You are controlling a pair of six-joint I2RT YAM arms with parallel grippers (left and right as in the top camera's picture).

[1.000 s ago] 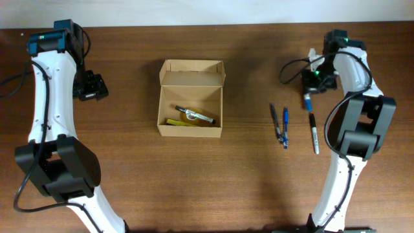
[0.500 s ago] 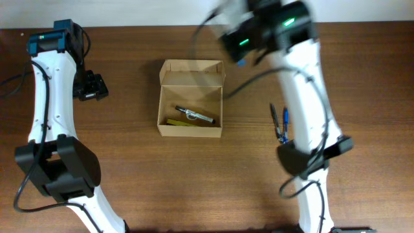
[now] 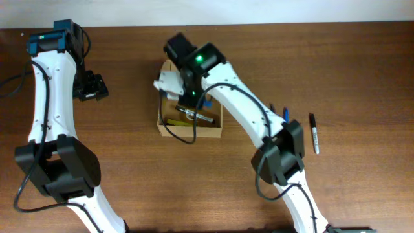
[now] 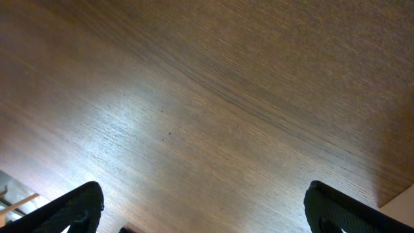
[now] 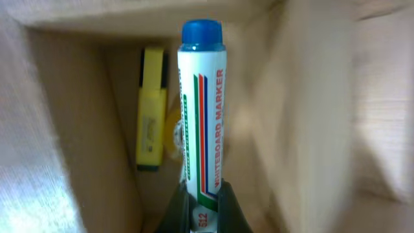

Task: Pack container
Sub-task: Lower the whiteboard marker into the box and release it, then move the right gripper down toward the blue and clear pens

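Note:
The open container has room beside the yellow highlighter (image 3: 173,122), so next I need to lower my right gripper between the container's sides and release the white whiteboard marker inside.
The tan cardboard container (image 3: 187,131) stands open at mid-table, its flap lid up at the back. Inside lie a black pen (image 3: 197,117) and a yellow highlighter (image 3: 173,122). My right gripper (image 3: 196,97) is over the box, shut on a white whiteboard marker with a blue cap (image 5: 202,116). In the right wrist view the marker points down into the container (image 5: 77,129), beside the yellow highlighter (image 5: 151,110), and the gripper's fingers (image 5: 204,207) clamp its lower end. My left gripper (image 3: 90,86) is open and empty over bare table at far left, its fingers (image 4: 207,213) wide apart.
A black marker (image 3: 314,133) lies on the table at right. Blue pens (image 3: 285,114) lie left of it, partly hidden by the right arm. The right arm stretches across the table from the front right to the box.
My right arm has swung from the table's far right to above the box, carrying the blue-capped marker. The left arm has not moved.

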